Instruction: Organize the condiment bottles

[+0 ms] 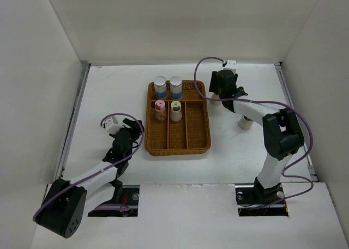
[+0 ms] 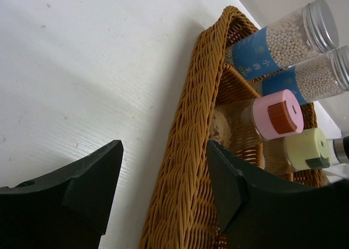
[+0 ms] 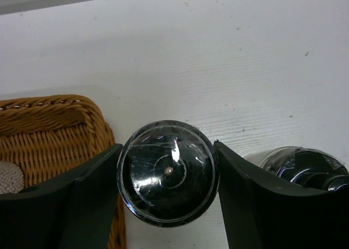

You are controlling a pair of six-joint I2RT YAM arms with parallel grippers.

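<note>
My right gripper will lift the black-capped bottle over the nearby rim next and lower it into the empty slot (image 1: 196, 119) beside the yellow-green-capped bottle.
Four condiment bottles stand in the wicker tray (image 1: 199, 140): two blue-labelled ones with silver caps (image 1: 160, 86) (image 1: 176, 85), a pink-capped one (image 1: 160, 108) and a yellow-green-capped one (image 1: 175, 109). My right gripper (image 3: 168, 145) is just right of the tray's back corner. It is shut on a black-capped bottle (image 3: 166, 178), with both fingers against the cap. A second black-capped bottle (image 3: 305, 167) stands right beside it. My left gripper (image 2: 163, 167) is open and empty, and its jaws are over the table, just left of the tray (image 2: 191, 151).
A pale bottle (image 1: 246, 122) sits on the table under my right forearm, partly hidden. White walls close in the table at the left, back and right. My right arm's purple cable loops over the tray's back right corner (image 1: 199, 83).
</note>
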